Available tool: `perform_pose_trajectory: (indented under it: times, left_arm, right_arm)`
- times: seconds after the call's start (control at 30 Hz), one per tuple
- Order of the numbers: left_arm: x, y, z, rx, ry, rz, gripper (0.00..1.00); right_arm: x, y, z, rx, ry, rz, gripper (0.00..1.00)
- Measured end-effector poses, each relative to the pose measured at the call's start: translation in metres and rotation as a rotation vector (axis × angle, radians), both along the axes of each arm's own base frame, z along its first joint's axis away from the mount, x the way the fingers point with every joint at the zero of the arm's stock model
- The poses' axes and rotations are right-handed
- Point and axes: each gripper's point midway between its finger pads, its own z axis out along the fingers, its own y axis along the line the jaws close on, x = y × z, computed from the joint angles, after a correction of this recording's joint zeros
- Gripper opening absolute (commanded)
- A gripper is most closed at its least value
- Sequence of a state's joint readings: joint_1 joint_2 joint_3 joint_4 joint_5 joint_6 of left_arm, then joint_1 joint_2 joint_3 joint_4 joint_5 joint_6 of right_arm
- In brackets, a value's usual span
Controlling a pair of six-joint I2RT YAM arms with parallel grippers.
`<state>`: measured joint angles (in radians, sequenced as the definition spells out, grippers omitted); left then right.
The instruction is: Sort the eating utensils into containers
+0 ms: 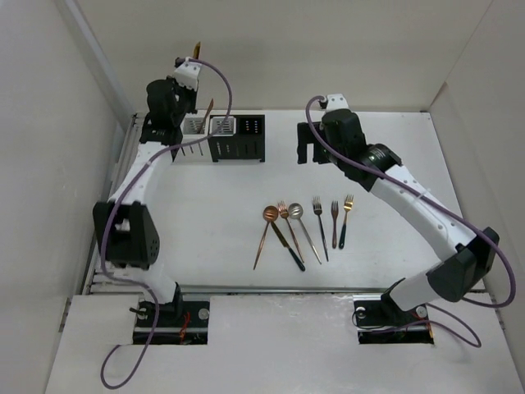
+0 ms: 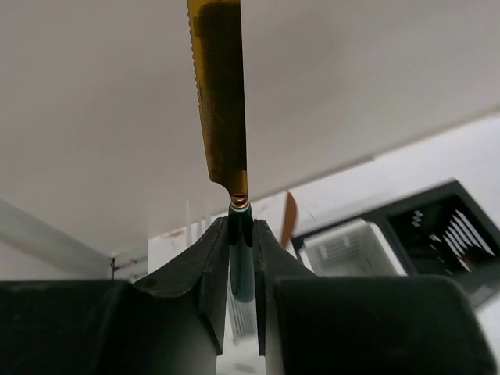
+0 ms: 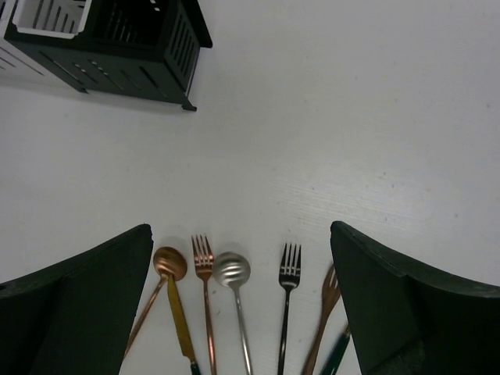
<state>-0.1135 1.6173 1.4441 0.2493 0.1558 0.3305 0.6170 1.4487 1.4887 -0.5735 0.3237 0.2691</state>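
Note:
I will move my left gripper down toward the white caddy below it to let go of the gold knife (image 1: 197, 47), because a copper utensil with a blade-like end already stands there.
My left gripper (image 1: 191, 67) is raised above the back-left containers and is shut on a gold knife (image 1: 197, 47). In the left wrist view the serrated blade (image 2: 223, 101) points up and its dark green handle sits between the fingers (image 2: 211, 258). The caddies stand in a row below: white ones (image 1: 194, 125) and black ones (image 1: 248, 135). A copper utensil (image 1: 209, 111) stands in one. My right gripper (image 1: 308, 144) is open and empty above the table. Several utensils lie below it: copper spoon (image 3: 169, 263), gold knife (image 3: 180, 320), copper fork (image 3: 204, 258), silver spoon (image 3: 232, 269), black fork (image 3: 290, 273).
More forks lie at the right of the group, a dark brown one (image 1: 334, 215) and a gold one with a green handle (image 1: 346, 220). Walls close in the table at the back and both sides. Purple cables trail from both arms.

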Motion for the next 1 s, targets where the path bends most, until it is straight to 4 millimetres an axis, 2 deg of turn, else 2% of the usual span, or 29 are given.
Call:
perform_pose_trajectory:
  times: [0.07,0.13,0.27,0.33,0.4,0.6,0.63,0.7,0.8,0.83,0.87,0.9,1.0]
  left_arm:
    - [0.03,0.005,-0.009,0.0,-0.023,-0.005,0.0]
    - [0.061,0.014,-0.042,0.0,0.02,0.001,0.0]
    - [0.089,0.024,-0.099,-0.019,0.115,-0.008,0.0]
    - [0.092,0.026,-0.117,-0.03,0.15,-0.014,0.0]
    - [0.091,0.024,-0.125,-0.047,0.176,-0.026,0.0]
    - [0.087,0.018,-0.131,-0.08,0.204,-0.055,0.0]
    - [0.086,0.019,-0.135,-0.082,0.215,-0.053,0.1]
    - [0.082,0.022,-0.144,-0.083,0.248,-0.04,0.17]
    - [0.075,0.027,-0.162,-0.086,0.305,-0.02,0.38]
    - [0.072,0.031,-0.17,-0.088,0.332,-0.006,0.51]
    - [0.071,0.033,-0.173,-0.088,0.342,-0.003,0.51]
    - [0.069,0.035,-0.177,-0.094,0.358,0.007,0.6]
    - [0.065,0.038,-0.181,-0.111,0.388,0.022,0.63]
  right_arm:
    - [0.01,0.007,0.003,-0.01,-0.011,0.014,1.0]
    - [0.019,0.013,0.001,-0.025,-0.011,0.026,1.0]
    - [0.03,0.022,-0.008,-0.047,0.005,0.042,1.0]
    - [0.034,0.024,-0.013,-0.056,0.014,0.045,1.0]
    - [0.038,0.024,-0.016,-0.062,0.021,0.043,1.0]
    - [0.043,0.025,-0.01,-0.058,0.017,0.041,1.0]
    - [0.044,0.025,-0.008,-0.056,0.015,0.04,1.0]
    - [0.045,0.024,-0.005,-0.05,0.02,0.043,1.0]
    - [0.047,0.019,-0.008,-0.028,0.066,0.036,1.0]
    - [0.048,0.012,-0.012,-0.025,0.09,0.02,0.88]
    - [0.048,0.004,-0.018,-0.027,0.12,-0.001,0.88]
    - [0.047,-0.005,-0.026,-0.026,0.157,-0.03,0.73]
    - [0.035,-0.034,-0.063,-0.038,0.294,-0.113,0.52]
